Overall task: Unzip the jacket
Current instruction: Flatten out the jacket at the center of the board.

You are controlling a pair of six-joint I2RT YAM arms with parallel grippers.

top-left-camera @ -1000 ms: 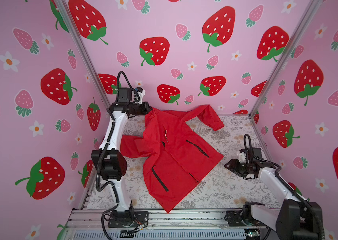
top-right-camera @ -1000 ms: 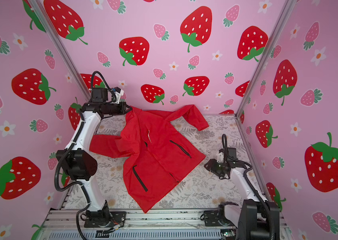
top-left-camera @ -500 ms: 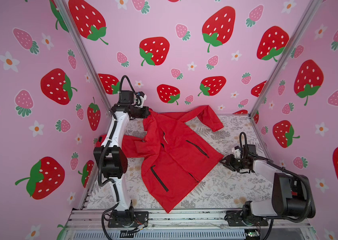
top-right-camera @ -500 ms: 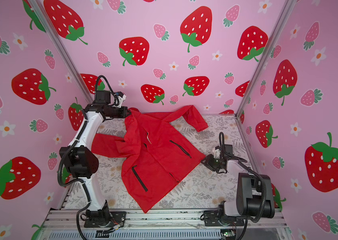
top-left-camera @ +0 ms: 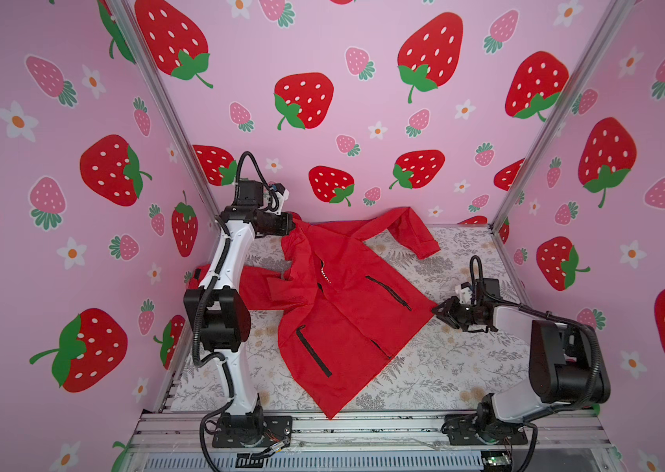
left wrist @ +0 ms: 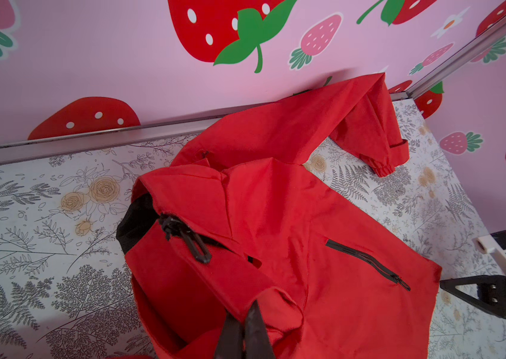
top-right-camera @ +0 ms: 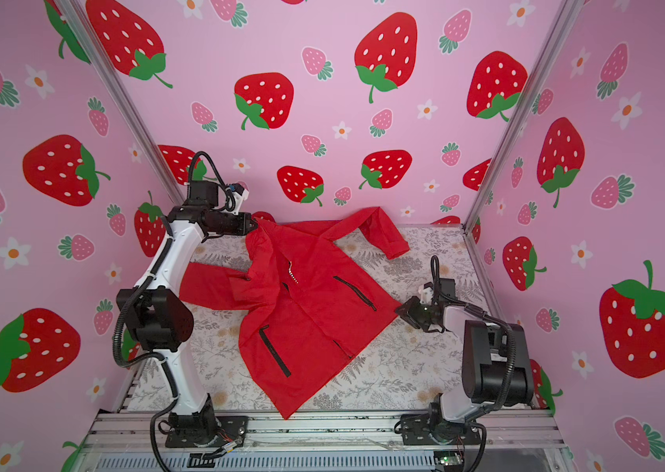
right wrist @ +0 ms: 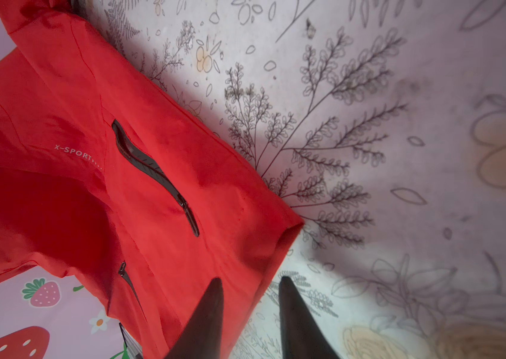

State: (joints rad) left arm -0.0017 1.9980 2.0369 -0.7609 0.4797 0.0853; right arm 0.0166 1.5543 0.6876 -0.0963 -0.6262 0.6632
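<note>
My left gripper is at the collar and should stay there next before it releases the fold of red fabric (top-left-camera: pixel 296 221) (left wrist: pixel 258 289), because my right gripper's open fingers are still on both sides of the jacket's edge.
The red jacket (top-left-camera: pixel 343 318) (top-right-camera: pixel 302 318) lies spread on the floral table, hem toward the front, one sleeve reaching the back wall. My left gripper (top-left-camera: pixel 291 225) (top-right-camera: pixel 254 225) is at the collar, shut on a fold of red fabric (left wrist: pixel 258 289); its own point in the left wrist view is (left wrist: pixel 243 312). The black zipper pull (left wrist: pixel 197 245) hangs at the collar just beyond it. My right gripper (top-left-camera: pixel 436 310) (top-right-camera: pixel 399 310) is at the jacket's right edge. Its jaws (right wrist: pixel 250 283) stand apart, one finger over the red cloth (right wrist: pixel 121 186), the other over the table.
Pink strawberry walls close in the back and both sides, with metal posts (top-left-camera: pixel 535 135) at the corners. An aluminium rail (top-left-camera: pixel 363 429) runs along the front with both arm bases. Bare floral tabletop (top-left-camera: pixel 445 367) lies front right of the jacket.
My right gripper has slid left to the jacket's edge and its jaws have narrowed. The left gripper has kept its hold on the collar, shifting only slightly.
</note>
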